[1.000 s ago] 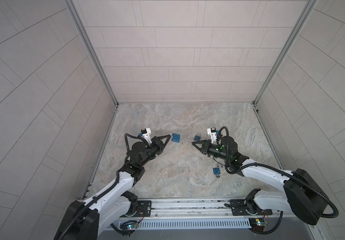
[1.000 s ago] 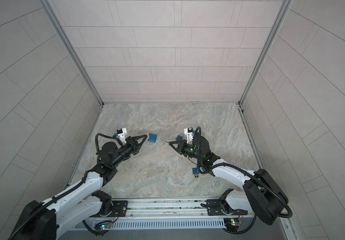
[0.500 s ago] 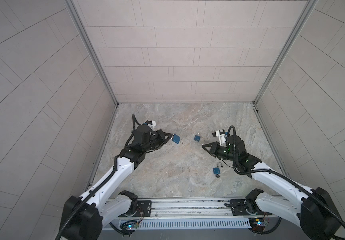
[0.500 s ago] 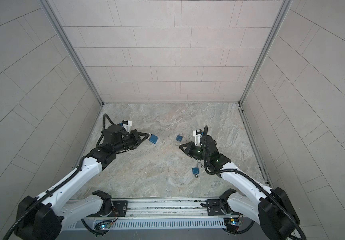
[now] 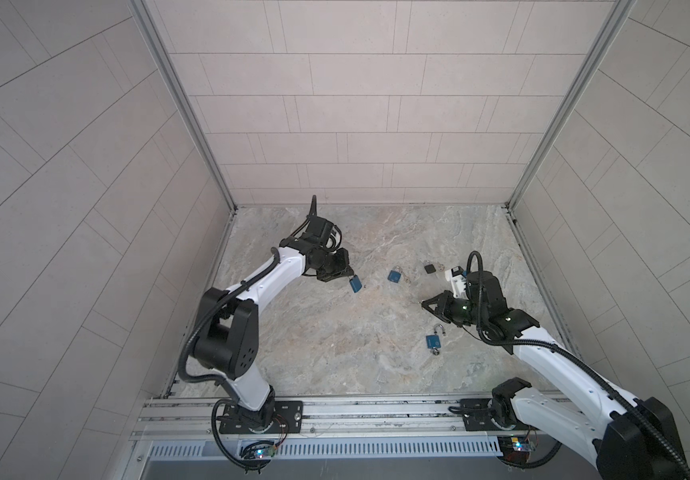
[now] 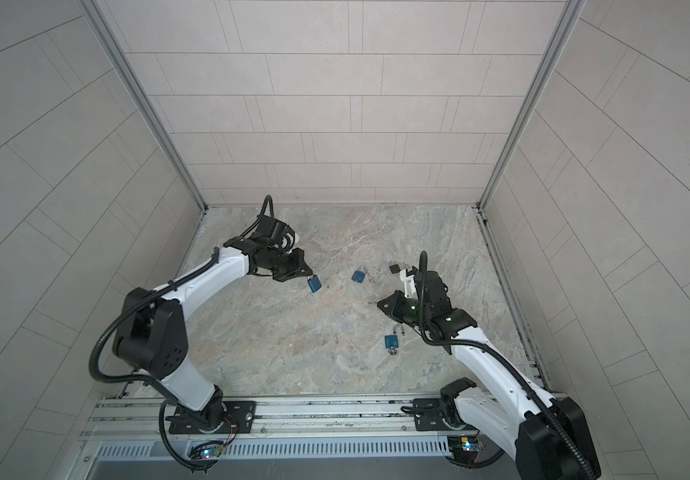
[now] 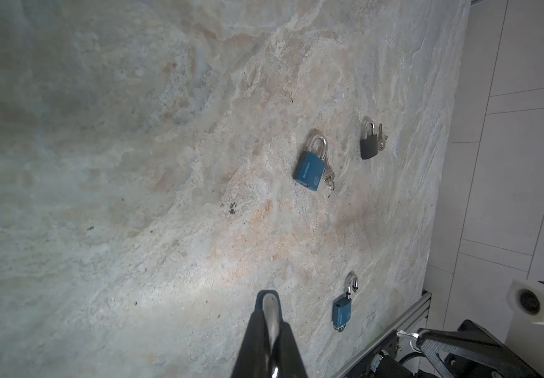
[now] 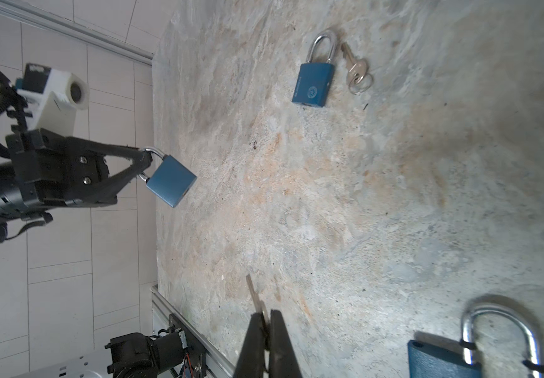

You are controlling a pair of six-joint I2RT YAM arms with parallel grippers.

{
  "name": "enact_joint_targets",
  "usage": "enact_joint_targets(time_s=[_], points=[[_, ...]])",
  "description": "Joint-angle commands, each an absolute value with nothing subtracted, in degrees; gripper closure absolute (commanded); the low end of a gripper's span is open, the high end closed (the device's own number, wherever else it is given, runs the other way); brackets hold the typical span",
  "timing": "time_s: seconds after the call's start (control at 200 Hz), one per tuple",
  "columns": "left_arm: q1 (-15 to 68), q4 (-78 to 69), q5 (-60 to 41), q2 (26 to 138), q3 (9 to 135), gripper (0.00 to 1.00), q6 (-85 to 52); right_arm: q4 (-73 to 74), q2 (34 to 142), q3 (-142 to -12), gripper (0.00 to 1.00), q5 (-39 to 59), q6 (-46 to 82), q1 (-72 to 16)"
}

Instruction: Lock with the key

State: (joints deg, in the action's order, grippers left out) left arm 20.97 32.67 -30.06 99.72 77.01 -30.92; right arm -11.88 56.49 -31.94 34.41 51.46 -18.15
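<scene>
My left gripper moves down and outward next and sets the padlock on the bare stone floor to release its shackle, since the padlock still hangs in the air.
My left gripper (image 5: 349,275) (image 6: 309,276) is shut on the steel shackle of a blue padlock (image 5: 356,284) (image 6: 315,284), which hangs tilted above the left-middle of the stone floor. From the right wrist view that padlock (image 8: 171,185) shows clearly, its shackle pinched at the left gripper's tips (image 8: 143,165). In the left wrist view the padlock (image 7: 270,302) is seen end-on beyond the gripper (image 7: 272,319). My right gripper (image 5: 424,303) (image 8: 265,315) is shut on a small silver key (image 8: 253,293) with the blade pointing forward. Key and held padlock are well apart.
Three other padlocks lie on the floor. A blue one with keys beside it (image 5: 394,275) (image 7: 310,170) (image 8: 313,83) lies between the grippers and a black one (image 5: 429,268) (image 7: 369,147) behind my right gripper. An open-shackle blue one (image 5: 433,340) (image 8: 441,360) lies below my right gripper.
The grippers are further apart: the left arm swung round but kept the padlock in about the same place, and the right pulled the key to the right and nearer the front. Both grips held.
</scene>
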Motion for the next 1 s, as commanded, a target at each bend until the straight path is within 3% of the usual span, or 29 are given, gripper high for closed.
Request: enact_joint_targets(time_s=[0.0,0.48,0.996], points=[[20.6,37.9,-32.3,105.7,83.5,1.0,-23.5,-14.2,57.9,-33.9,1.0,35.8,47.7,-17.2],[17.8,52.8,-38.4,127.4,108.1,1.0,-11.2,-9.3,65.1,-33.9,1.0,36.1,47.2,-16.0],[15.1,67.9,-39.3,141.6,127.5,1.0,-3.7,-2.7,74.8,-37.1,1.0,35.9,47.4,-17.4]])
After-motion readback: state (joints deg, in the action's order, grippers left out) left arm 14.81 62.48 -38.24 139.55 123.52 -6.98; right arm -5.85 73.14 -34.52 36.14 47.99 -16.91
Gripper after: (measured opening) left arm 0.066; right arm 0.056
